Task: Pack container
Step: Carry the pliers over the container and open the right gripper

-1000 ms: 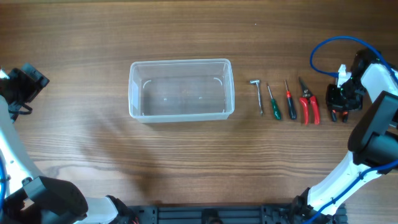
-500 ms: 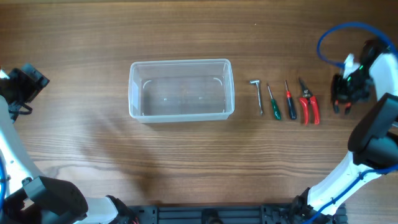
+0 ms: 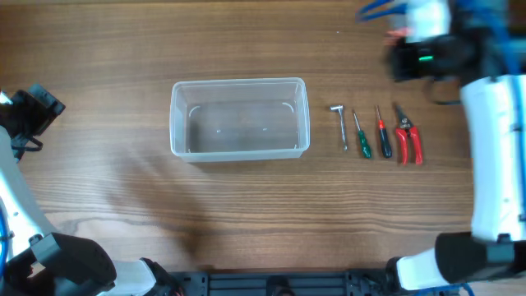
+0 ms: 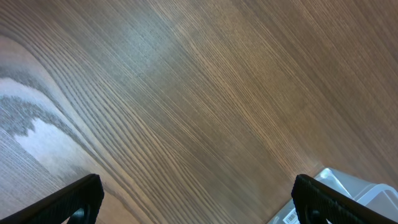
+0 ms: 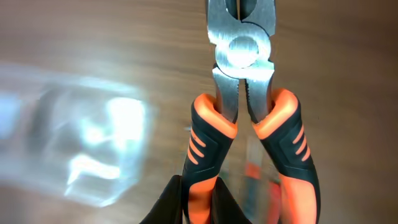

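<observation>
The container is empty, so I will move my right gripper to the left in the overhead view, lower it into the tub's middle [image 3: 230, 123] and let go of the pliers.
The container [image 3: 238, 119], a clear rectangular tub, stands empty at the table's middle. In the right wrist view it is a blurred bright shape [image 5: 87, 149] at the left. My right gripper [image 5: 200, 202] is shut on the left handle of orange-and-black pliers [image 5: 241, 56], which point away from the camera over the wood. From overhead the right gripper [image 3: 411, 59] is a blurred dark block beyond the row of tools. My left gripper [image 4: 199, 205] is open over bare wood, a corner of the container [image 4: 357, 186] beside its right finger.
Four hand tools lie in a row right of the tub: a small T-shaped metal tool [image 3: 339, 125], a green screwdriver [image 3: 362, 138], a red screwdriver [image 3: 383, 133] and red-handled cutters [image 3: 408, 138]. The left arm [image 3: 33, 111] stays at the table's left edge.
The right arm has swung fast from the table's right edge up and to the left, carrying the pliers. The left arm and the tub have not moved.
</observation>
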You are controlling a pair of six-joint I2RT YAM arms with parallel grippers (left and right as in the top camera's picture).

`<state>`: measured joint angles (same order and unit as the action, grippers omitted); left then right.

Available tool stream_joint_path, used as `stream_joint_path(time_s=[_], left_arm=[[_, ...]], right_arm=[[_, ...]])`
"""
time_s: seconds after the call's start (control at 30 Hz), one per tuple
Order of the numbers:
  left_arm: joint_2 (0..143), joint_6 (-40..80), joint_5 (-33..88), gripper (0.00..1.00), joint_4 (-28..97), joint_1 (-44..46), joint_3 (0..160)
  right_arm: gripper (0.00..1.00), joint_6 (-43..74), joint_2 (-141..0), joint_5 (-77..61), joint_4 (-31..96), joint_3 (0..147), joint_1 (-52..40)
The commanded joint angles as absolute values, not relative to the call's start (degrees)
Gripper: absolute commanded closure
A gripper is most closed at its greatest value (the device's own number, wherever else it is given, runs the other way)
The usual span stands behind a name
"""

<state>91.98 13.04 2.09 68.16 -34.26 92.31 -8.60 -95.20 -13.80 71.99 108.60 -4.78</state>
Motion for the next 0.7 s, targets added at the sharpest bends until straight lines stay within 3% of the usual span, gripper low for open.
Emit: stream_joint_path(time_s=[0.0,0.27,0.4,0.67], left_arm=[[92.12,13.98,2.98,0.00,68.16,-34.52,92.68],[92.12,13.98,3.01,0.00,68.18,-34.52,92.68],[92.09,13.98,2.98,0.00,68.18,-34.52,92.68],[92.09,13.98,3.01,0.00,68.18,-34.52,92.68]], right_arm=[[0.96,-16.47,-96.31,-16.51,70.61,109.14,-18.00],[0.96,-36.62,-106.98,-14.90,57.93,109.10,-37.10],[0.96,-45.06,-115.04,-13.96,55.16,109.10,-39.68],[0.96,-45.15,-127.24,-12.69,51.29,109.10,-39.46]])
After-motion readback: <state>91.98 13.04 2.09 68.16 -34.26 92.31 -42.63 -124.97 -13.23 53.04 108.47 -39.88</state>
